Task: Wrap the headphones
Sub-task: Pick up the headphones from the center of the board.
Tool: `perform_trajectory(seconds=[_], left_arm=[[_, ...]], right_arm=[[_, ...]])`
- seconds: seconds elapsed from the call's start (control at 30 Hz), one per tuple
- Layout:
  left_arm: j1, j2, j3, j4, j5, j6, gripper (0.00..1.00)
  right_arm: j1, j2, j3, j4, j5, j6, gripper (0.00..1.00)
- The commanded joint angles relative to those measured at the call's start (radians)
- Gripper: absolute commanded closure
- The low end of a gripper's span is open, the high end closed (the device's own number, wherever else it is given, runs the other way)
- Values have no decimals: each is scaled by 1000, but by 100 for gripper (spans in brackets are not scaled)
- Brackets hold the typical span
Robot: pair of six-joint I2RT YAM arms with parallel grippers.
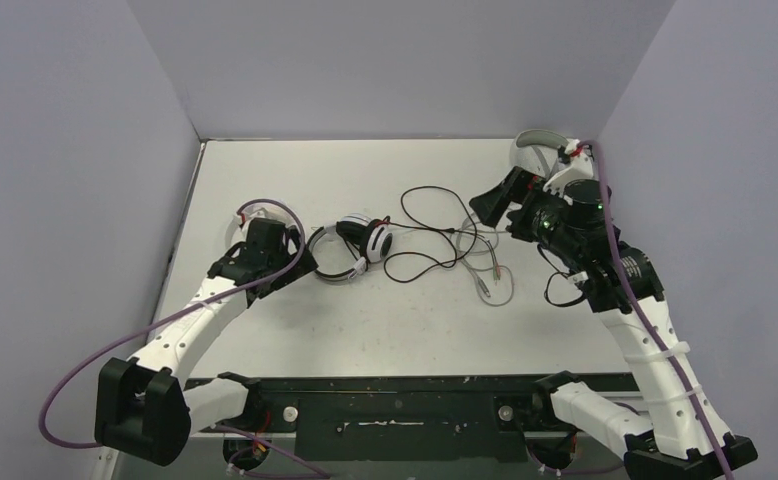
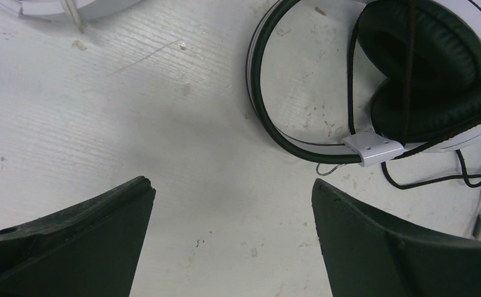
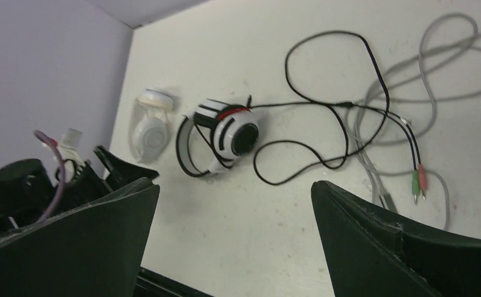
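Note:
My left gripper moves down onto the headset's curved band [image 1: 313, 240] next, since that band lies below it and to its right in the top view.
The black-and-white headset [image 1: 360, 245] lies on its side on the white table, left of centre. Its black cable [image 1: 433, 228] runs in loose loops to the right. The small all-white pair [image 1: 237, 222] lies further left, partly hidden under my left arm. My left gripper [image 1: 303, 262] is open and empty, low over the table just left of the headset's band [image 2: 269, 117]. In the left wrist view the headset [image 2: 423, 74] is at the upper right and the white pair [image 2: 59, 7] is at the top edge. My right gripper [image 1: 490, 212] is open and empty, above the cables' right end.
A light grey over-ear pair [image 1: 540, 150] sits in the far right corner; its grey cable [image 1: 487, 272] crosses the black one. Green and pink plugs [image 3: 418, 182] lie at the black cable's end. Purple walls close in three sides. A black rail [image 1: 395, 400] marks the near edge.

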Motion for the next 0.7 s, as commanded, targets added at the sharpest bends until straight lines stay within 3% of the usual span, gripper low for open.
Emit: perform_trajectory(seconds=[0.0,0.43,0.67], left_arm=[[4,26,-2,82,46,-11,3],[0,66,-44,122,45,-40,4],[-58,117,-20,125,-7,-85,5]], right_arm=[[-6,-57,-69,2,8,-41,0],[-5,-51,-111,-41,110,-159,0],[-6,-76,-199,64,42,-201,0]])
